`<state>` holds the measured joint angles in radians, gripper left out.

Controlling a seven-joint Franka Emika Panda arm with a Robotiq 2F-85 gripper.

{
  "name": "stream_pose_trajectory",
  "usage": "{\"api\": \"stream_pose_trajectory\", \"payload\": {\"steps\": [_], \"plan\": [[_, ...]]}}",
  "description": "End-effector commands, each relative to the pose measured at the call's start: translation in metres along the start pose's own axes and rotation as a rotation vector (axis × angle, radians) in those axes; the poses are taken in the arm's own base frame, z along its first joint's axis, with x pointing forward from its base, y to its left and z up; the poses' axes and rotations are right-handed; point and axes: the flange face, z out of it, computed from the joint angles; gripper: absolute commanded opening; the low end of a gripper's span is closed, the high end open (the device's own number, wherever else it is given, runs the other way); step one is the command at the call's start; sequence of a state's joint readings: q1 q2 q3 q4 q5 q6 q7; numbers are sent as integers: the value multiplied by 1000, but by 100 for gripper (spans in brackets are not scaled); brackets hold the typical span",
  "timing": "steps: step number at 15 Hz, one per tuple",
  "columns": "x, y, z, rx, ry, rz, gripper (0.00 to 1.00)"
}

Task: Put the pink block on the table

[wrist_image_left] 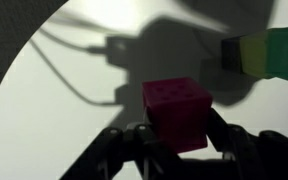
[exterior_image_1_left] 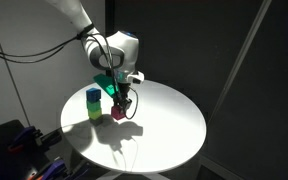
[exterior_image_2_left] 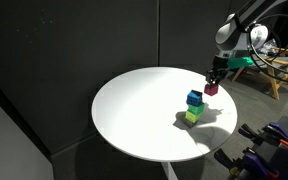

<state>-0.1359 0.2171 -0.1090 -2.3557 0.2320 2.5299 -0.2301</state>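
My gripper moves down to the bare tabletop beside the stacked cubes next and releases the block there, since the pink block (exterior_image_1_left: 118, 113) still hangs clear of its shadow.
The pink block (wrist_image_left: 177, 112) is a magenta cube held between my gripper's (wrist_image_left: 179, 135) fingers, above the white round table (wrist_image_left: 44, 110). In both exterior views the gripper (exterior_image_1_left: 119, 103) (exterior_image_2_left: 212, 80) is shut on the pink block (exterior_image_1_left: 118, 113) (exterior_image_2_left: 211, 88) above the table (exterior_image_1_left: 164, 125) (exterior_image_2_left: 134, 110). A blue cube (exterior_image_1_left: 93, 96) (exterior_image_2_left: 194, 98) sits stacked on a green cube on a yellow-green cube (exterior_image_1_left: 94, 110) (exterior_image_2_left: 191, 115) next to it. The yellow-green cube (wrist_image_left: 264, 52) shows at the upper right of the wrist view.
The table's edge lies close to the gripper in an exterior view (exterior_image_2_left: 229, 100). Dark curtains stand behind the table. Purple-and-black equipment (exterior_image_1_left: 19, 140) (exterior_image_2_left: 269, 140) sits beside the table, with cables and a wooden stand (exterior_image_2_left: 274, 75) beyond.
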Motion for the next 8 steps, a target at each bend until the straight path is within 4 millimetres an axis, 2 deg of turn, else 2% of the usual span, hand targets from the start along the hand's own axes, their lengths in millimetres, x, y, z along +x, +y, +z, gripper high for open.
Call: {"api": "stream_pose_trajectory", "payload": {"steps": [1,8], "plan": [[17,5,12,21,15,-24,28],[30,9,39,5,32,-34,28]]}}
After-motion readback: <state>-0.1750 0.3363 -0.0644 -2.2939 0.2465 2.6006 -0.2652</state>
